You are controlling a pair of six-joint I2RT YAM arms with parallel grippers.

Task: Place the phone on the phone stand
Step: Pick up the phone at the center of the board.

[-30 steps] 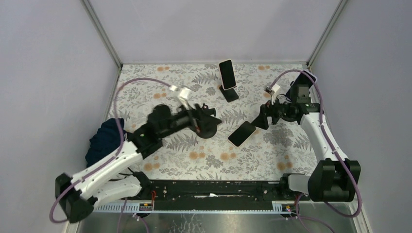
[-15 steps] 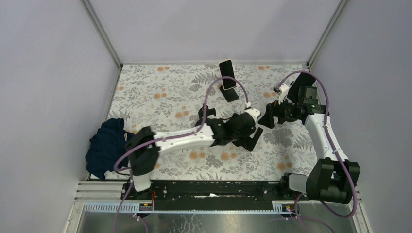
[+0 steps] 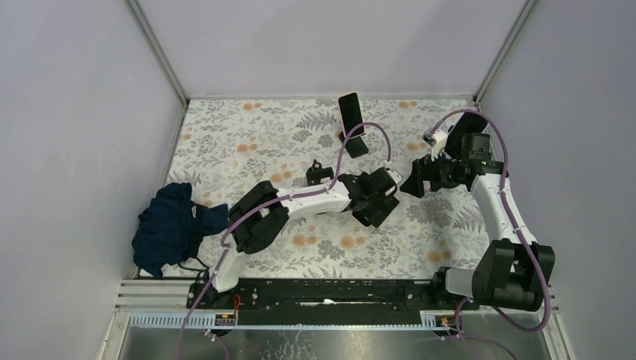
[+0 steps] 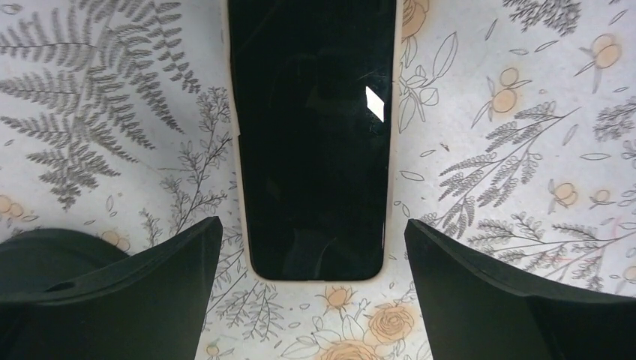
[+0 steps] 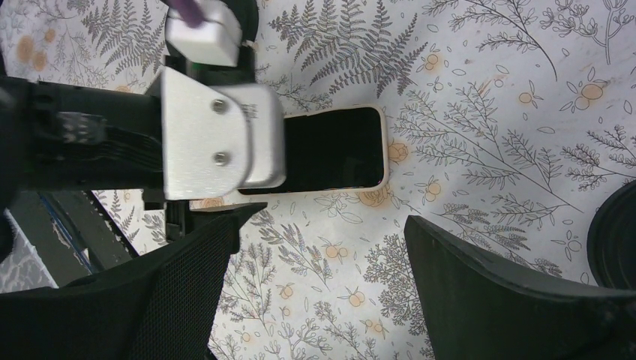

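Note:
The right gripper tilts and moves onto the phone's loose end next, to its left in the top view, since my left gripper covers the other end.
The phone lies flat on the floral mat, black screen up, in a cream case. My left gripper is open and hangs just above its near end, one finger on either side, not touching it. In the top view the left gripper covers the phone. The right wrist view shows the phone partly under the left wrist's silver housing. My right gripper is open and empty, a little to the right of the phone. A black phone stand at the back carries a dark slab.
A dark blue cloth lies at the mat's left edge. A small black part sits near the middle. A dark flat thing leans at the far right behind the right arm. A black round thing shows at the right wrist view's edge.
My left arm has swung from the left side across to the right and now hangs open over the phone. My right gripper has drawn back slightly to the right, away from the phone.

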